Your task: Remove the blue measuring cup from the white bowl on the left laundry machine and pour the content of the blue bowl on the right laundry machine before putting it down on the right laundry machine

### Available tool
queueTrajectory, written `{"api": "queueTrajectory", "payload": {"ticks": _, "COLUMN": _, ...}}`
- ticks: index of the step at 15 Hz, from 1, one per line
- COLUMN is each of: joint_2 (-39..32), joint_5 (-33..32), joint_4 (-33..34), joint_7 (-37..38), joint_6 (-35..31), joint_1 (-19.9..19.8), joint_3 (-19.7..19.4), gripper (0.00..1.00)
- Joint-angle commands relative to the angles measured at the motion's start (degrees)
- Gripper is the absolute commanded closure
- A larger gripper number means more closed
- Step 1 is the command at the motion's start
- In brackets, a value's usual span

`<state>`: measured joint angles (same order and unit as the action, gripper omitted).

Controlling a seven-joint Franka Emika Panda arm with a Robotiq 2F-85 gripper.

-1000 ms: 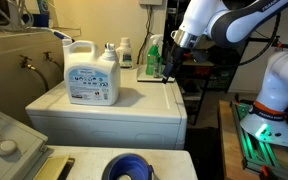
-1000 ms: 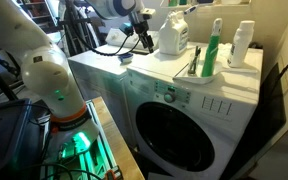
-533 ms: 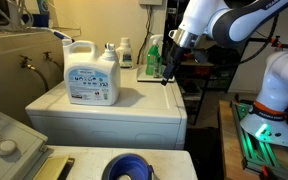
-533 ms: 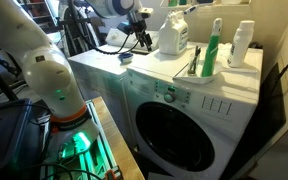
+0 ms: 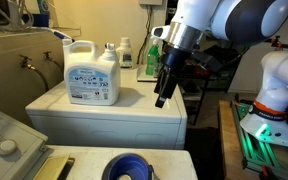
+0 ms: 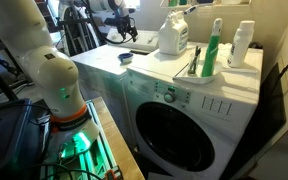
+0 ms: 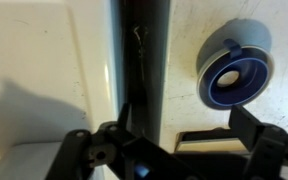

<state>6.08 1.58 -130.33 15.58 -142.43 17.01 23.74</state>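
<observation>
My gripper needs to cross toward the blue measuring cup next and then lower onto the cup's gap-side rim, as my fingers are short of the cup.
The blue measuring cup (image 5: 127, 167) sits in the white bowl (image 7: 212, 45) on the left laundry machine's flat top (image 5: 176, 166). In the wrist view the cup (image 7: 236, 78) is at the upper right, upright, with something white in it. My gripper (image 5: 164, 97) is open and empty. It hangs above the gap between the two machines, well short of the cup. In the wrist view my fingers (image 7: 179, 150) straddle the dark gap (image 7: 144, 60) between the two machines. My gripper also shows in an exterior view (image 6: 124, 28).
A large white detergent jug (image 5: 92, 75) stands on the right laundry machine, with smaller bottles (image 5: 126, 52) behind it. A grey-white unit with a round knob (image 5: 6, 142) is at the lower left. A tray with bottles (image 6: 212, 62) stands on the front-loading washer.
My arm has swung across from above the right machine toward the gap between the two machines. The cup and bowl have not moved.
</observation>
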Motion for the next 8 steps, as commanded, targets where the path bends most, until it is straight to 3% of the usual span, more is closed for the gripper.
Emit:
{"api": "queueTrajectory", "payload": {"ticks": 1, "joint_2": -9.43, "joint_5": -1.01, "joint_4": 9.23, "joint_7": -5.08, "joint_6": 7.01, "joint_1": 2.98, "joint_3": 0.60, "gripper": 0.00}}
{"api": "queueTrajectory", "payload": {"ticks": 3, "joint_2": -12.47, "joint_5": -0.81, "joint_4": 12.89, "joint_7": -9.15, "joint_6": 11.76, "joint_1": 4.03, "joint_3": 0.32, "gripper": 0.00}}
{"api": "queueTrajectory", "payload": {"ticks": 4, "joint_2": -8.78, "joint_5": -0.07, "joint_4": 8.72, "joint_7": -5.81, "joint_6": 7.62, "joint_1": 4.13, "joint_3": -0.22, "gripper": 0.00}}
{"api": "queueTrajectory", "payload": {"ticks": 8, "joint_2": -12.68, "joint_5": -0.01, "joint_4": 12.67, "joint_7": -8.59, "joint_6": 10.17, "joint_1": 4.68, "joint_3": -0.36, "gripper": 0.00}}
